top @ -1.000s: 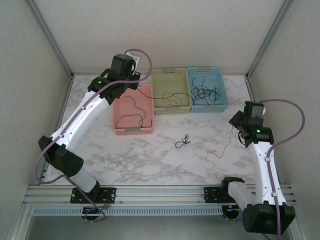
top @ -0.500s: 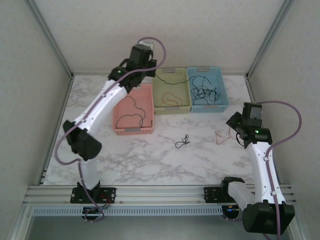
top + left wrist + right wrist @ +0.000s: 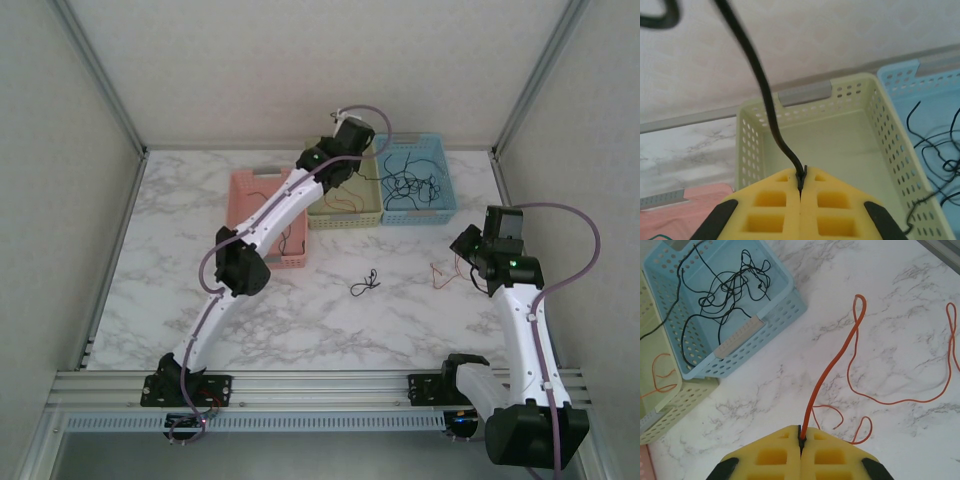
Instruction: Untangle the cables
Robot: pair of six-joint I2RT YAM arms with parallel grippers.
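Note:
I need to move my left gripper over and down toward the blue basket next and release the thin black cable [image 3: 765, 95] there, because the other black wires are gathered at the basket.
My left gripper [image 3: 349, 140] hangs over the pale green basket [image 3: 345, 219], shut on a thin black cable [image 3: 765, 95] that runs up out of the pads [image 3: 785, 192] and out of frame. My right gripper [image 3: 468, 246] is at the right of the table, shut on an orange-red cable [image 3: 835, 360]. That cable loops loosely over the marble [image 3: 440, 272]. A small black clump [image 3: 366, 284] lies alone mid-table. Several tangled black wires [image 3: 410, 185] fill the blue basket [image 3: 443, 208].
A pink basket [image 3: 245, 185] holding a dark wire [image 3: 284, 240] stands left of the green one. An orange wire [image 3: 660, 375] lies in the green basket [image 3: 675, 412]. The three baskets line the back wall. Open marble lies in front of them.
The left arm swung right from above the pink basket to above the green one, carrying the black cable. The orange-red cable was drawn up the table toward the right gripper.

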